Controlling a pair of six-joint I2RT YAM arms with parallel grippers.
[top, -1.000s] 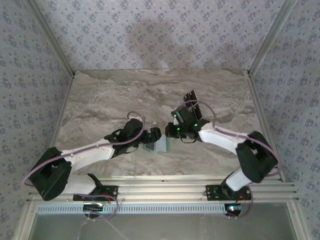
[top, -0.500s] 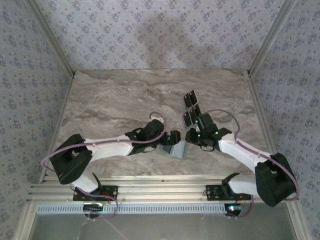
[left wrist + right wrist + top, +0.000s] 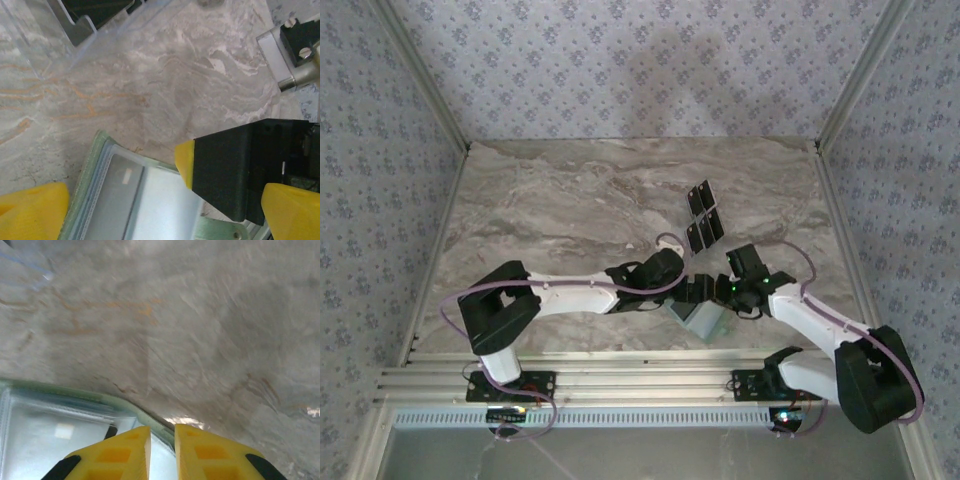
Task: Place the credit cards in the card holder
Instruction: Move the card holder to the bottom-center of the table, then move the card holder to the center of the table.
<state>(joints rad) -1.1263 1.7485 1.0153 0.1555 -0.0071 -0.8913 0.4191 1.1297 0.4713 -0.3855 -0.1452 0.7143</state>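
Note:
I should next move the pinched edge in my right gripper slightly outward and toward the bare marble across the holder (image 3: 704,320) from the gripper, and then let it go.
The pale green card holder (image 3: 704,320) lies open near the table's front edge, its clear inner slots (image 3: 135,200) facing up. My left gripper (image 3: 692,292) (image 3: 160,210) stands open wide, one yellow fingertip on either side of the holder. My right gripper (image 3: 724,296) (image 3: 162,450) comes in from the right with its yellow fingers (image 3: 120,452) nearly together, the holder's green edge (image 3: 150,420) pinched in the narrow gap. One of its black fingers (image 3: 235,175) lies over the holder's right side. Several black credit cards (image 3: 704,215) stand in a clear plastic rack on the marble behind both grippers.
The marble table (image 3: 570,210) stretches behind and to the left. Aluminium rails (image 3: 640,375) run along the near edge just below the holder. Patterned walls close in the back and sides. A metal frame corner (image 3: 75,22) sits beyond the left gripper.
Both arms have moved right and toward the near edge, and the card holder has moved with them. The right gripper has left the cards, which now stand in full view.

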